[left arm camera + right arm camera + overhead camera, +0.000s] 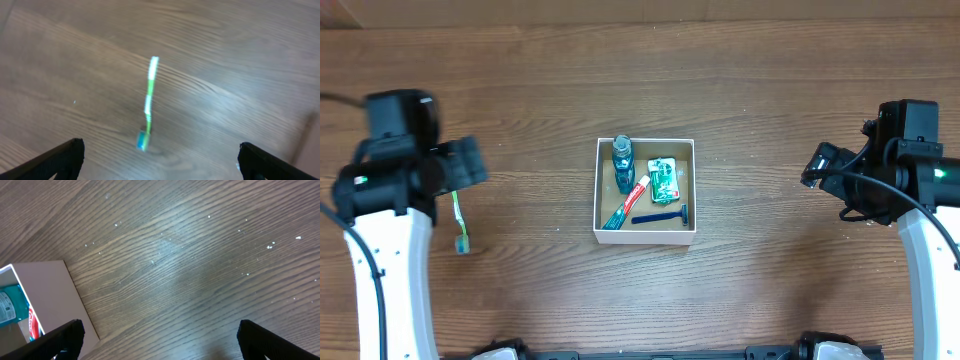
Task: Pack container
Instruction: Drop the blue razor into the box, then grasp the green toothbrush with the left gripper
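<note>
The green toothbrush is still on the tabletop outside the container, so my left gripper needs to go down to the middle of its handle (457, 208) (149, 97) and close.
The container (687, 232), a small white-walled square box with a tan floor, sits mid-table. It holds a blue bottle (623, 162), a red and white toothpaste tube (629, 201), a green packet (663, 178) and a blue razor (660, 217). A green toothbrush (459, 222) lies on the table at the left, also in the left wrist view (149, 100). My left gripper (160, 160) is open and empty above the toothbrush. My right gripper (159, 341) is open and empty, right of the container's wall (47, 292).
The wooden table (790, 120) runs under everything. Both white arm bases stand at the front corners.
</note>
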